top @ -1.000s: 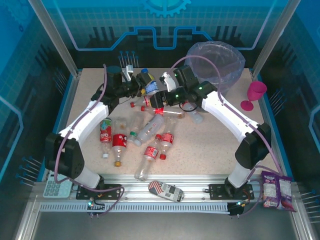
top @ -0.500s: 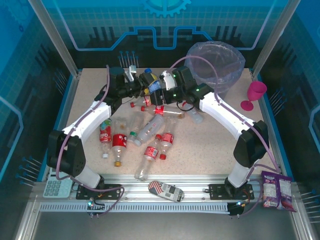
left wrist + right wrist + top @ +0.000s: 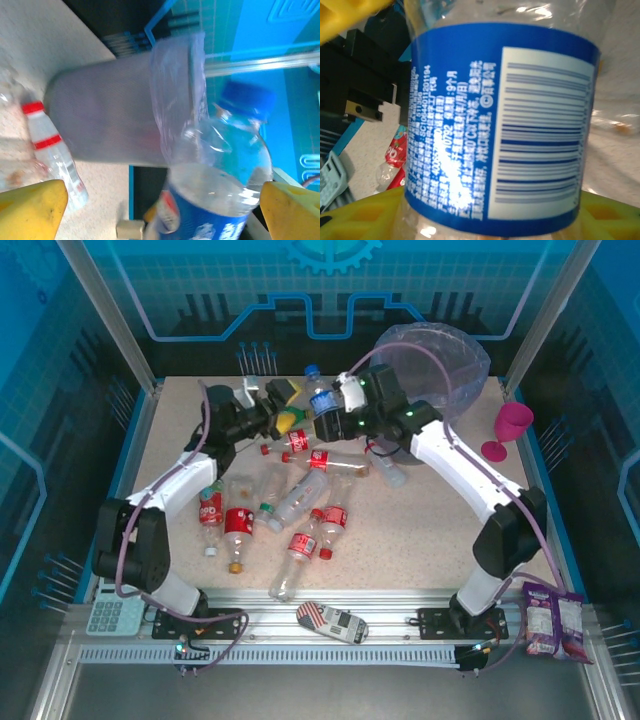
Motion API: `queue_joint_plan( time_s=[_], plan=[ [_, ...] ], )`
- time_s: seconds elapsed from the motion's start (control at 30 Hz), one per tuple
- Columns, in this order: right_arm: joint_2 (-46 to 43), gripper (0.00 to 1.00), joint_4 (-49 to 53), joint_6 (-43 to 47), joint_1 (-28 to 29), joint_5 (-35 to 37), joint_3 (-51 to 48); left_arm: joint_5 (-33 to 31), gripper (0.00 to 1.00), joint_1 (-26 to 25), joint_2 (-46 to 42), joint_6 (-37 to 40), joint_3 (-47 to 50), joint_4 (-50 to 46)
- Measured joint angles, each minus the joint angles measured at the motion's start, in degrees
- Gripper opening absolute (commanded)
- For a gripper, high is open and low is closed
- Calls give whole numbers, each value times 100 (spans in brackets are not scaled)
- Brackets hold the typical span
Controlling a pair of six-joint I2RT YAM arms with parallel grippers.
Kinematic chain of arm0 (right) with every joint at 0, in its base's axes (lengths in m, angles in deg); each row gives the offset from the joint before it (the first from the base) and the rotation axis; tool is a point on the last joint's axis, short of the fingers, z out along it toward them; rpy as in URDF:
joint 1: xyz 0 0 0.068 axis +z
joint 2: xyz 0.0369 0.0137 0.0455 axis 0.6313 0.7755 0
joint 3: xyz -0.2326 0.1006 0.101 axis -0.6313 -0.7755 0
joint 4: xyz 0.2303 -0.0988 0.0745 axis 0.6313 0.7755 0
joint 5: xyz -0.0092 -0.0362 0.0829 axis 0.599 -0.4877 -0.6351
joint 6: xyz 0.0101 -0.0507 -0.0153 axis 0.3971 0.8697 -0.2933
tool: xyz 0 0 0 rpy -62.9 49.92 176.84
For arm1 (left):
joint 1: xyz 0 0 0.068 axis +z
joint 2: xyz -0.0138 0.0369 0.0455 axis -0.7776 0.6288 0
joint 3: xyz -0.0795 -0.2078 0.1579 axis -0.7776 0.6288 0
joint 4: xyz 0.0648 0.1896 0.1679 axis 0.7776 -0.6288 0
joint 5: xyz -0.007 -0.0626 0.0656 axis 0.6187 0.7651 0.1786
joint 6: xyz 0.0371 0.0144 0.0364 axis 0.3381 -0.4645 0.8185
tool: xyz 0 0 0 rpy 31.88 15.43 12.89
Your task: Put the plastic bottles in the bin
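Observation:
The bottle will next go outward in my right gripper, toward the pink cup and over the bin's opening, and then my gripper will release it.
A clear bottle with a blue label and blue cap (image 3: 321,400) stands upright in the air, and my right gripper (image 3: 327,426) is shut on its lower body. The label (image 3: 500,125) fills the right wrist view, above the gripper (image 3: 490,222). My left gripper (image 3: 291,407) is open just left of the bottle, its yellow fingers (image 3: 31,210) spread wide. The bottle (image 3: 225,180) hangs ahead of it, untouched. The grey bin with a lilac bag (image 3: 436,367) stands at the back right, also seen beyond the bottle (image 3: 105,120). Several red-labelled bottles (image 3: 305,543) lie on the table.
A pink funnel-shaped cup (image 3: 511,426) stands right of the bin. A light-blue plastic basket (image 3: 111,616), a striped object (image 3: 334,621) and a snack packet (image 3: 549,616) lie along the near rail. A small red-capped bottle (image 3: 50,145) lies beside the bin's foot.
The left gripper has let go of the blue-labelled bottle and opened. The right gripper took hold of it and has raised it upright, moving slightly right.

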Motion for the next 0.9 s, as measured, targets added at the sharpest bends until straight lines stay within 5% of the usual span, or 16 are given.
queue_joint_plan(
  time_s=[0.2,0.47,0.9],
  plan=[
    [-579,53,533,330,-715,518,756,-374,99,739,-811,1537,-573,-2234],
    [-195,54,1150,516,-2256,1064,1921,-1803,98,872,-1106,3873,-1180,-5427],
    [1390,57,1722,835,-2557,1270,2396,-3331,96,1154,-1263,4784,-170,-6992]
  ],
)
